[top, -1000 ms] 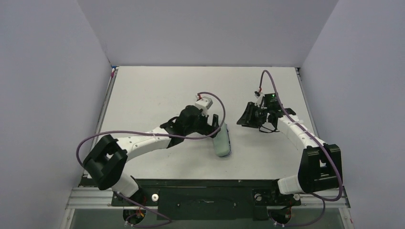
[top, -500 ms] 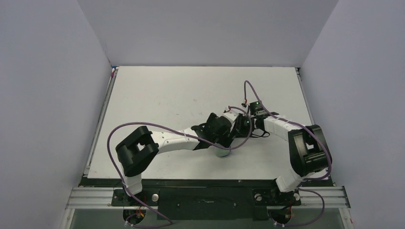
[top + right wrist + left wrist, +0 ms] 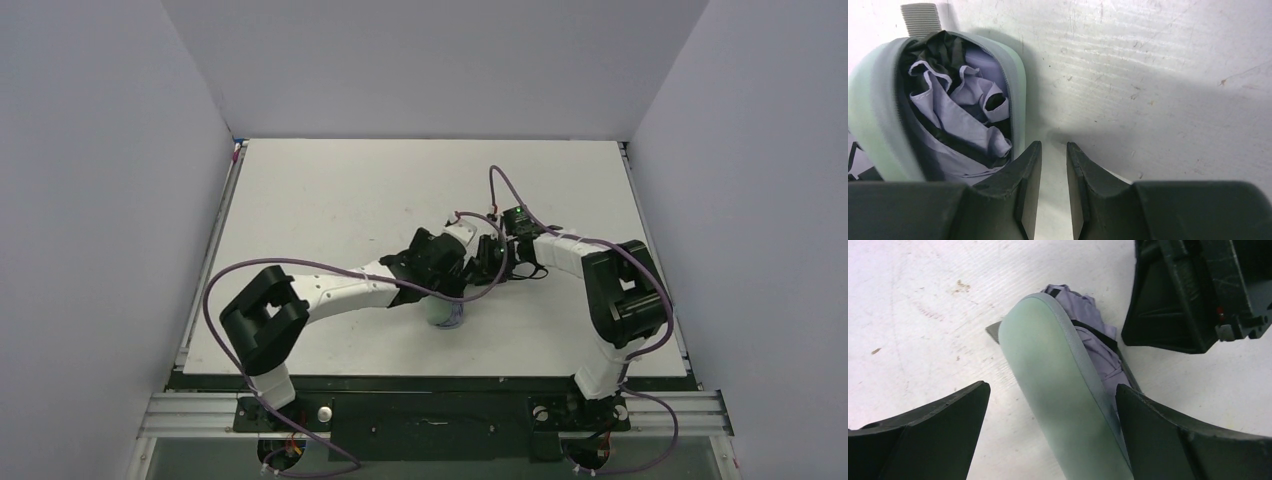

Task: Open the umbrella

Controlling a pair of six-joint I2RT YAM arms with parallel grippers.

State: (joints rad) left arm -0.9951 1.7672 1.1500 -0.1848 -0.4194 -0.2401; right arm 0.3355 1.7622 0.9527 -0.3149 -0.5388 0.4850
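Note:
My left gripper moves toward the left in the top view next and closes on the capsule's grey zippered rim [image 3: 1090,377], since the capsule still overhangs the canopy.
The umbrella [image 3: 443,312] is packed in a pale-green oblong capsule [image 3: 1058,385] lying on the white table. The capsule's far end gapes open, and crumpled lavender canopy with black lining [image 3: 958,110] shows inside. My left gripper [image 3: 1051,387] is wide open and straddles the capsule. Its right finger sits at the capsule's edge, and its left finger stands clear with table showing between. In the top view my left gripper [image 3: 447,290] hangs just over the capsule. My right gripper [image 3: 1054,146] sits beside the open end, with a narrow empty gap between its jaws.
A grey pull tab [image 3: 920,17] sticks out at the capsule's open end. My right gripper's black body [image 3: 1193,290] crowds close to the umbrella's fabric. The two arms meet near the middle of the table [image 3: 330,190], which has grey walls around it.
Both arms have swung in toward the table's centre. The left gripper now straddles the capsule. The right gripper has come up to its open end, jaws narrowing. The capsule has shifted slightly left.

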